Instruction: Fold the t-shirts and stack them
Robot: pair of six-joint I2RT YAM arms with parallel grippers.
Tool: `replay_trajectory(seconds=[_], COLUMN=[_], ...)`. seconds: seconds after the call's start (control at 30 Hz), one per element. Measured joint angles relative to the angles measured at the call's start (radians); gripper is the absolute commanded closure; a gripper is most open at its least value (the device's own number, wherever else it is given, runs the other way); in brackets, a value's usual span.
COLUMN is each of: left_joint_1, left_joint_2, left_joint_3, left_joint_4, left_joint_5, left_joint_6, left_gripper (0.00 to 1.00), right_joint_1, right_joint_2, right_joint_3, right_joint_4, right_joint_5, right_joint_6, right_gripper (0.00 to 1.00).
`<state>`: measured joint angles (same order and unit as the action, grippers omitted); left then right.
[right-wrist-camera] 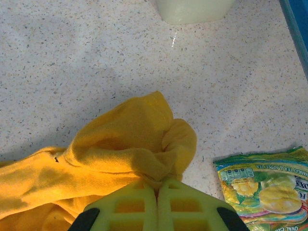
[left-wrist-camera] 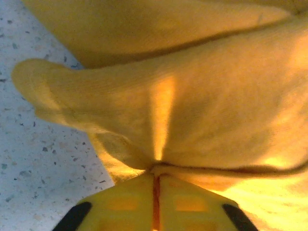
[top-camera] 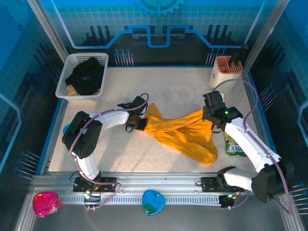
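Note:
My right gripper is holding the shirt's end and will next pull the end outward over the table, to spread the bunched shirt, then let go.
The golden-yellow t-shirt (top-camera: 185, 134) lies bunched across the middle of the table, stretched between both grippers. My left gripper (top-camera: 142, 119) is shut on its left end; in the left wrist view the yellow t-shirt (left-wrist-camera: 192, 96) is pinched between the closed fingers (left-wrist-camera: 130, 202). My right gripper (top-camera: 210, 117) is shut on the right end of the shirt, where a fold of yellow t-shirt (right-wrist-camera: 130, 139) is clamped between the fingertips (right-wrist-camera: 183, 202). The black t-shirt (top-camera: 85, 75) sits crumpled in the white mesh basket (top-camera: 65, 82) at the back left.
A pink holder with dark tools (top-camera: 227, 68) stands at the back right. A green snack packet (top-camera: 235, 147) lies by the right arm; the same packet (right-wrist-camera: 262, 185) is close to the right gripper. A cream container (right-wrist-camera: 192, 9) stands beyond.

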<state>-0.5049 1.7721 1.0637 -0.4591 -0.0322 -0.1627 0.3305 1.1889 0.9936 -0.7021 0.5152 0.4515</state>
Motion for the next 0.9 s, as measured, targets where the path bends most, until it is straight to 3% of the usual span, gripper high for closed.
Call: replay_trajectory(seconds=[0.2,0.33,0.43,0.53,0.7,0.9], left_joint_1=[0.000,0.000,0.000,0.010,0.070,0.134], left_joint_2=[-0.133,-0.331,-0.460,-0.497,-0.294,0.219], left_joint_3=[-0.022,-0.005,0.076,0.232,0.591,1.116], left_joint_4=[-0.023,-0.081,-0.148,-0.195,-0.233,-0.272], left_joint_5=[-0.042,-0.089,-0.128,-0.163,-0.217,-0.313], left_joint_6=[-0.003,-0.018,-0.015,0.014,0.085,0.143], left_gripper=[1.00,1.00,1.00,1.00,1.00,1.00], right_joint_1=[0.000,-0.001,-0.017,-0.040,-0.060,-0.072], right_joint_2=[-0.003,-0.026,-0.042,-0.033,0.055,0.244], right_joint_3=[0.000,0.000,0.000,0.002,0.076,0.236], right_joint_4=[-0.001,-0.005,-0.004,-0.003,0.010,0.079], right_joint_5=[0.000,0.001,0.000,-0.001,-0.010,-0.010], right_joint_6=[0.000,-0.007,-0.018,-0.031,-0.057,-0.083], right_gripper=[1.00,1.00,1.00,1.00,1.00,1.00])
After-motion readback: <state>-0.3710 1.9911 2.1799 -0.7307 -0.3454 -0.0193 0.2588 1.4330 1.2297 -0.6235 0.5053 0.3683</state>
